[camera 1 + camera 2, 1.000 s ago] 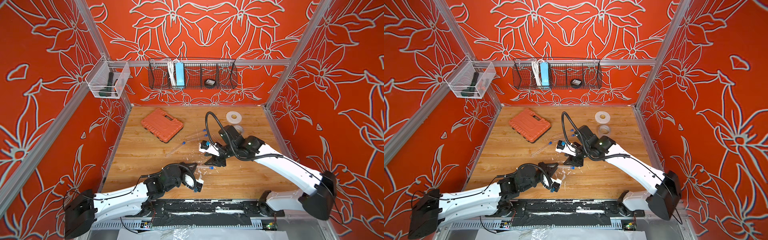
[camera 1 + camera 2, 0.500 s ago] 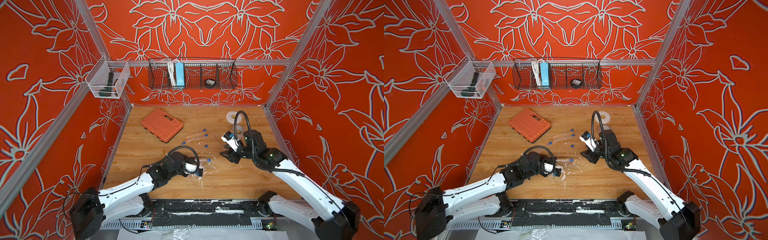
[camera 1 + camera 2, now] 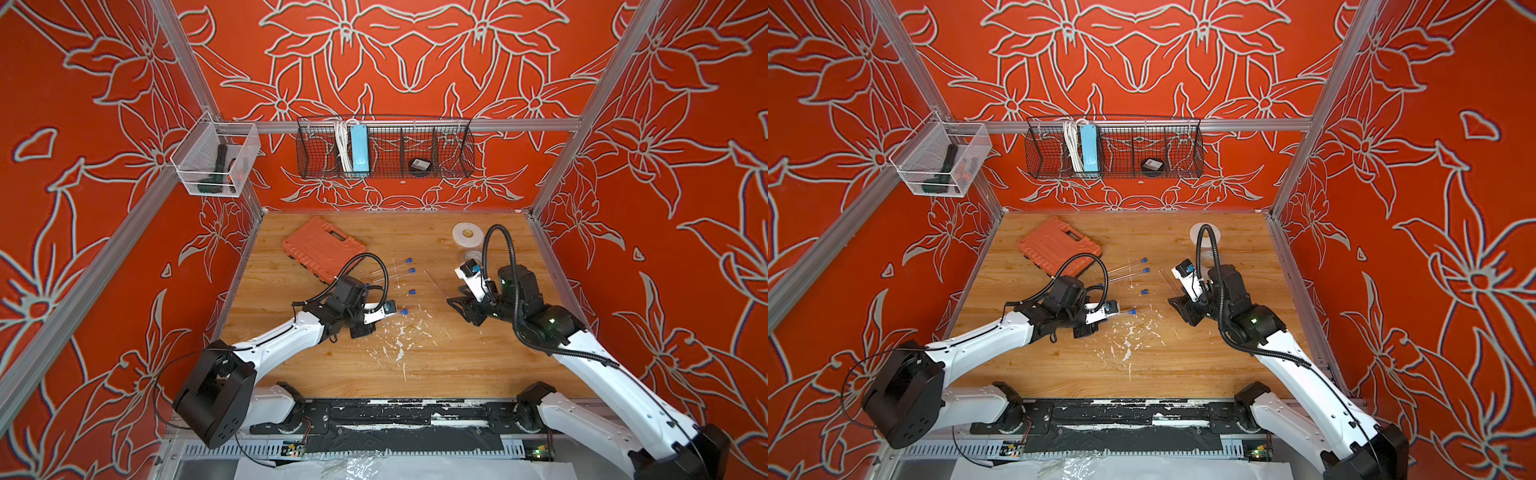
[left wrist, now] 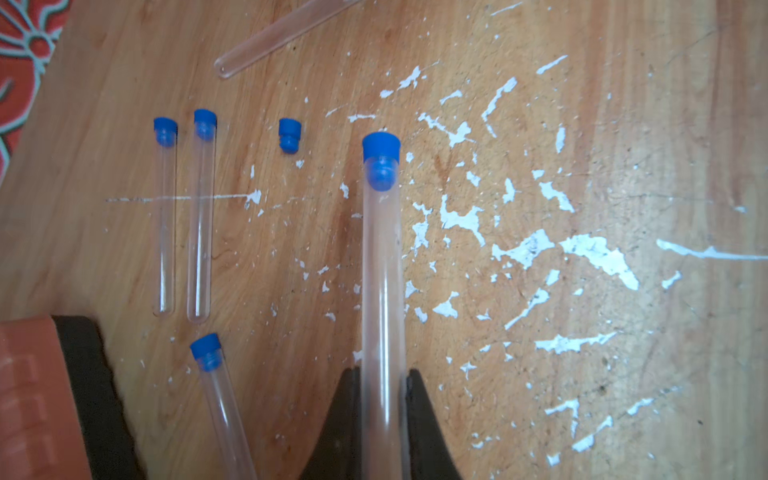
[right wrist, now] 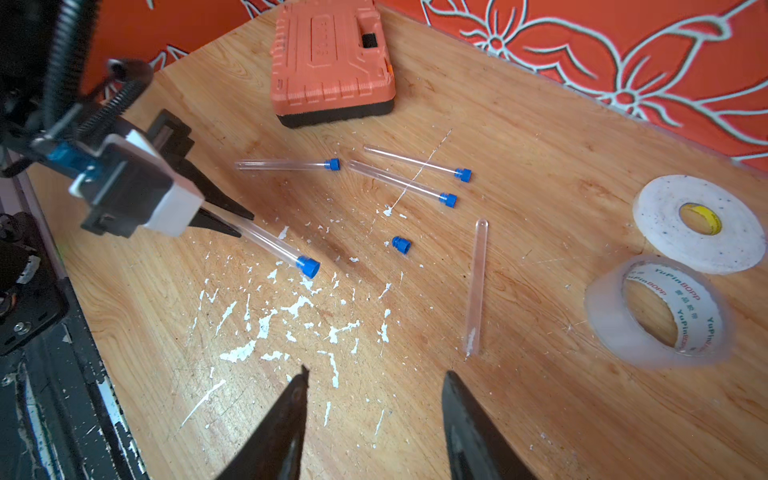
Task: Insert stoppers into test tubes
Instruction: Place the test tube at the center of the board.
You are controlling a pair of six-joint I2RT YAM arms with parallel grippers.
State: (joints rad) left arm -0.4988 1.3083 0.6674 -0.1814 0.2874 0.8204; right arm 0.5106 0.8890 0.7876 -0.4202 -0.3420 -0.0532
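Note:
My left gripper should next lower its tube toward the stoppered tube by the tool case and release it, since open wood (image 3: 1123,302) (image 4: 326,308) beside that tube is below.
My left gripper (image 4: 382,374) is shut on a clear test tube (image 4: 381,291) with a blue stopper (image 4: 380,149) seated in its mouth. In both top views it is held low over the table's middle (image 3: 388,312) (image 3: 1119,312). Three more stoppered test tubes (image 5: 409,183) lie beyond it. One loose stopper (image 5: 401,244) (image 3: 412,292) lies on the wood near an unstoppered tube (image 5: 477,286). My right gripper (image 5: 376,374) (image 3: 451,300) stands open and empty, to the right of the loose stopper and the bare tube.
An orange tool case (image 3: 322,247) lies at the back left of the wooden table. Two tape rolls, one white (image 5: 698,222) and one clear (image 5: 656,311), sit at the back right. White paint flecks (image 5: 291,324) mark the wood. A wire basket (image 3: 384,147) hangs on the back wall.
My right gripper has drawn back to the right, away from the held tube's stoppered end. My left gripper has carried the tube a little farther from the front edge.

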